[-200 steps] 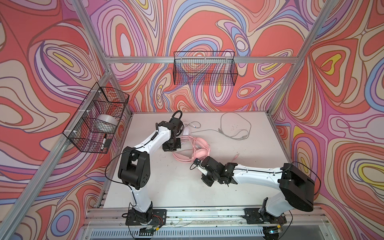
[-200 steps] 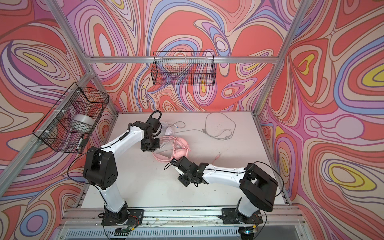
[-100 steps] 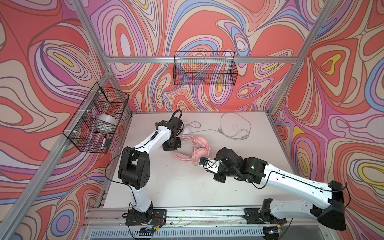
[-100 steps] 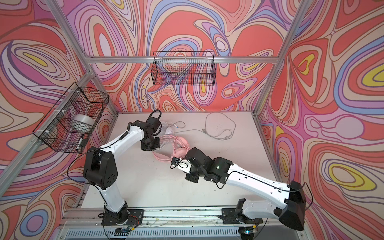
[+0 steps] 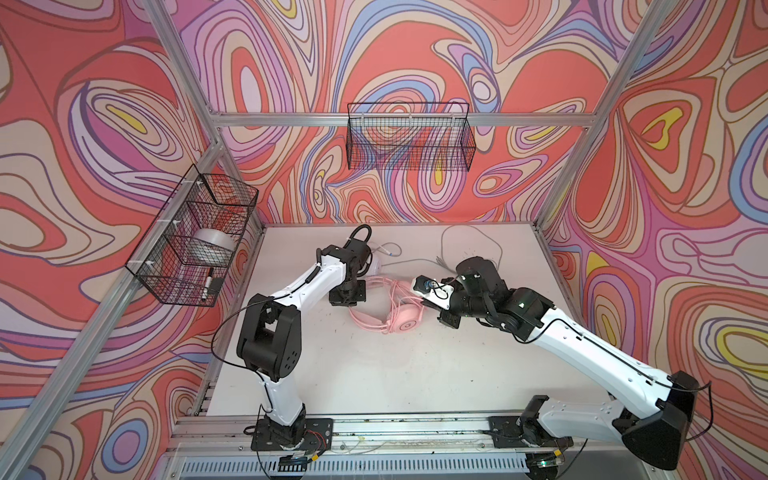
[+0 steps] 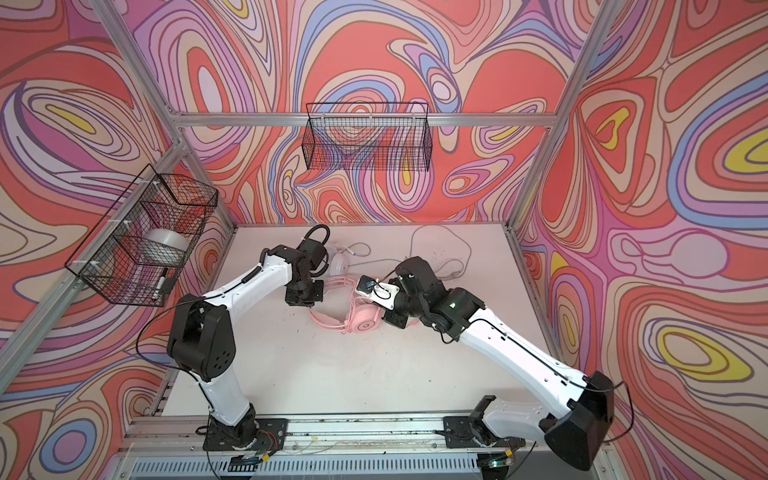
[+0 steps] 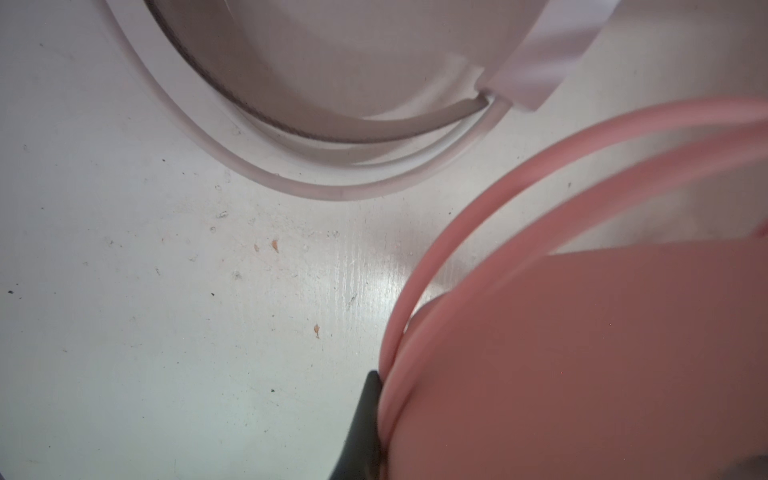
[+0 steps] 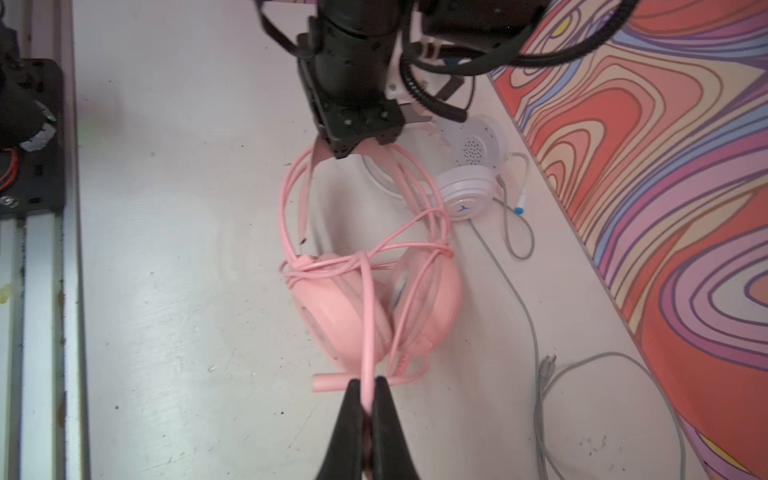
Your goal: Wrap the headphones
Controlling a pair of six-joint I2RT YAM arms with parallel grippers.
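I need to lower the cord in my right gripper next, outward across the far ear cup, and let it go on the bare tabletop beyond, which is outward of the gripper and below.
The pink headphones (image 5: 401, 322) (image 6: 362, 323) lie mid-table with their pink cord (image 8: 368, 328) looped round the ear cups (image 8: 374, 303). My right gripper (image 8: 368, 384) (image 5: 446, 320) is shut on that cord well above the table. At the far end of the headset my left gripper (image 5: 348, 297) (image 8: 353, 149) is shut on the pink headband (image 7: 582, 353), one finger (image 7: 365, 415) showing. The white headphones (image 8: 469, 195) (image 5: 376, 266) lie behind the left arm, partly hidden in both top views. Their pale grey cord (image 8: 536, 340) trails loose across the table.
The grey cord forms a loose loop (image 5: 469, 249) at the back right of the table. A wire basket (image 5: 191, 245) on the left wall holds a tape roll and a marker. Another wire basket (image 5: 409, 137) hangs on the back wall.
My right arm has lifted its gripper well up with the pink cord pinched in it. The left arm has stayed still on the headband.
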